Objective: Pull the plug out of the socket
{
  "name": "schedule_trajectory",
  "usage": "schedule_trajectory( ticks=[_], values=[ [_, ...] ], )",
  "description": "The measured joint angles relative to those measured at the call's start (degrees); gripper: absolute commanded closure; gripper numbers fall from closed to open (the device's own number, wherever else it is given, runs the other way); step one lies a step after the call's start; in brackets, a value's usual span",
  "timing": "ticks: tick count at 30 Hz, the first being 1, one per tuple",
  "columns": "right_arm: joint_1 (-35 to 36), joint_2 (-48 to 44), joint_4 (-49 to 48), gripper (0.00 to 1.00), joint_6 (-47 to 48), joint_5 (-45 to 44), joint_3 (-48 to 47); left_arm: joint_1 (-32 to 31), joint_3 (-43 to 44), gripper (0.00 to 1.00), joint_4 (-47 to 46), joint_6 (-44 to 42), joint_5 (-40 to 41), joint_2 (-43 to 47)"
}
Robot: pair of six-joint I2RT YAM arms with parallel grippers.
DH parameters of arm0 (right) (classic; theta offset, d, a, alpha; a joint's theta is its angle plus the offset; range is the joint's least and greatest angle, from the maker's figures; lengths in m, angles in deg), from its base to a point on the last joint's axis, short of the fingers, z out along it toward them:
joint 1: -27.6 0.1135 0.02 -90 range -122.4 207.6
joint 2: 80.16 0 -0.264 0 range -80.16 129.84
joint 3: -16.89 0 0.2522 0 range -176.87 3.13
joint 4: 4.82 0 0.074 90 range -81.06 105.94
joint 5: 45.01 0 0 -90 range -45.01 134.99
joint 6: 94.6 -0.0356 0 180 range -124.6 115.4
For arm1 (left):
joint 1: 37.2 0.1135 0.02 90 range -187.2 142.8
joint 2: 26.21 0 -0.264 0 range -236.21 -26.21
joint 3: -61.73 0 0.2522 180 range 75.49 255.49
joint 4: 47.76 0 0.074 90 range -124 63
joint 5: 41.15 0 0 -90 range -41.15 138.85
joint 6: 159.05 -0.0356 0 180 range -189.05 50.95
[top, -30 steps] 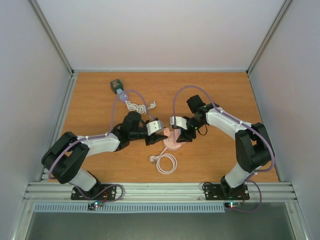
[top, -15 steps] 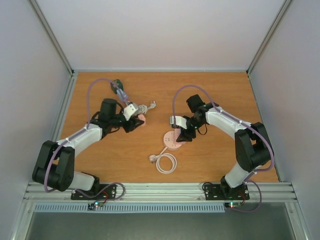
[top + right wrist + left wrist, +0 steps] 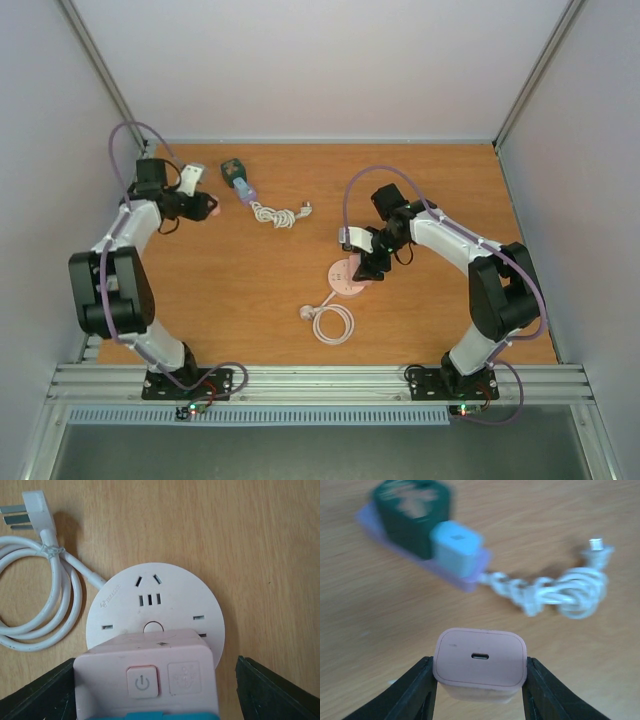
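My left gripper should move the plug to the left in the top view next. Then it should lower the plug and release it on the bare tabletop below, clear of the adapter block.
My left gripper [image 3: 207, 206] is shut on the pink plug [image 3: 480, 657], a small pink charger block with a USB-C port, and holds it above the table at the far left, well away from the socket. The round socket [image 3: 345, 278] lies mid-table; its white face [image 3: 155, 600] shows bare slots. My right gripper [image 3: 366, 264] is over the socket, with its jaws either side of the socket's raised pink block with a power button [image 3: 145, 677]. The left finger touches the block and the right finger [image 3: 270, 692] stands apart from it.
A green and purple adapter block with a light blue plug [image 3: 235, 175] lies at the back left, also in the left wrist view [image 3: 420, 525], with a knotted white cable [image 3: 275, 213] beside it. The socket's white coiled cord [image 3: 330, 322] lies towards the front.
My left arm has swung from the socket to the far back left, carrying the pink plug away with it. The right gripper has stayed on the socket.
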Motion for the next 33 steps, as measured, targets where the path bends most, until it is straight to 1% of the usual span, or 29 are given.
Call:
schedule_trajectory(
  ticks=[5,11,15,21,26,33],
  values=[
    [0.59,0.00,0.46,0.07,-0.42,0.09,-1.57,4.55,13.60,0.72,7.30,-0.20,7.54,-11.96],
    [1.09,0.00,0.68,0.02,-1.11,0.33,-3.17,6.08,29.68,0.72,15.72,0.37,15.85,-26.05],
    [1.27,0.00,0.68,0.01,-1.66,0.63,-3.28,6.08,39.21,0.72,19.67,1.07,20.22,-33.59],
    [1.38,-0.07,0.90,0.01,-2.62,1.11,-4.17,6.08,48.41,0.69,21.94,1.49,23.80,-40.11],
    [1.38,-0.63,0.92,0.01,-3.32,1.31,-4.63,6.12,52.61,0.60,21.07,1.86,24.20,-43.08],
    [1.38,-1.90,0.92,0.01,-4.74,1.51,-5.16,6.12,56.65,0.35,19.21,3.45,22.18,-46.27]
  ],
)
